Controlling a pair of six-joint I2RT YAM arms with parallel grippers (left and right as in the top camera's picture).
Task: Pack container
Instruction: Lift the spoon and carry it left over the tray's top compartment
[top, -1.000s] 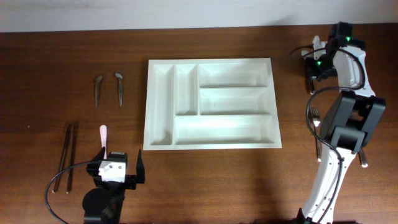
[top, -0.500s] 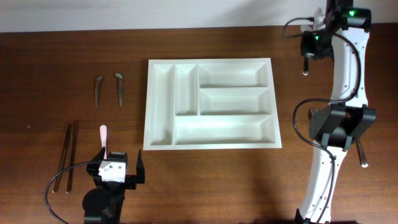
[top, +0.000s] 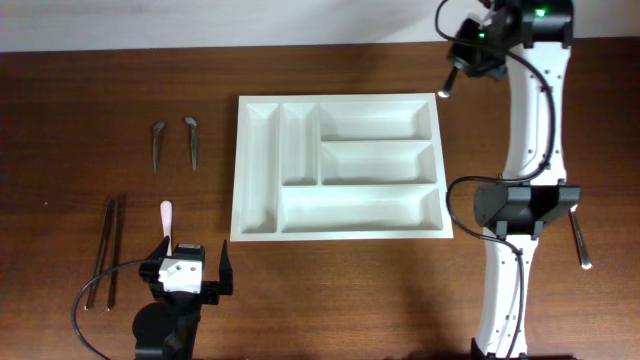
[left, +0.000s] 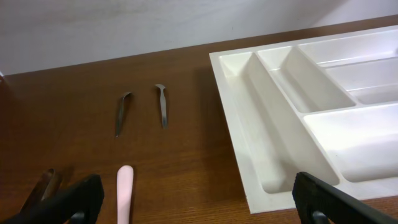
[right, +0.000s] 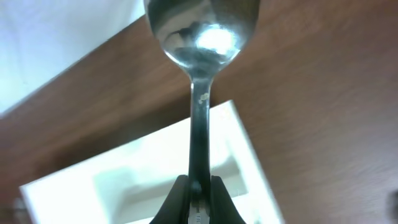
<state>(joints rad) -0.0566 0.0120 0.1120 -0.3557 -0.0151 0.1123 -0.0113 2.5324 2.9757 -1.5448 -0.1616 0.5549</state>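
Next, my right gripper carries the spoon to the left in the overhead view, over the tray's empty far section (top: 375, 122) (right: 149, 183) below, turns it lengthwise, lowers and releases.
The container, a large white cutlery tray (top: 255, 170), lies mid-table and shows in the left wrist view (left: 249, 118) and the right wrist view (right: 124, 180). My right gripper (top: 463, 62) is at the far right above the tray's top right corner, shut on a metal spoon (right: 199, 74). The spoon also shows in the overhead view (top: 445, 88). My left gripper (top: 190, 272) is open and empty at the front left, beside a pink utensil handle (top: 166, 220), which the left wrist view shows between the fingers (left: 125, 193).
Two small metal spoons (top: 158, 143) (top: 192, 140) lie left of the tray. Dark chopsticks (top: 105, 250) lie at the far left. Another metal utensil (top: 579, 242) lies at the right, past the right arm's base.
My right arm has swung left and toward the far edge with the spoon, from right of the tray to above its top right corner. The left arm has not moved.
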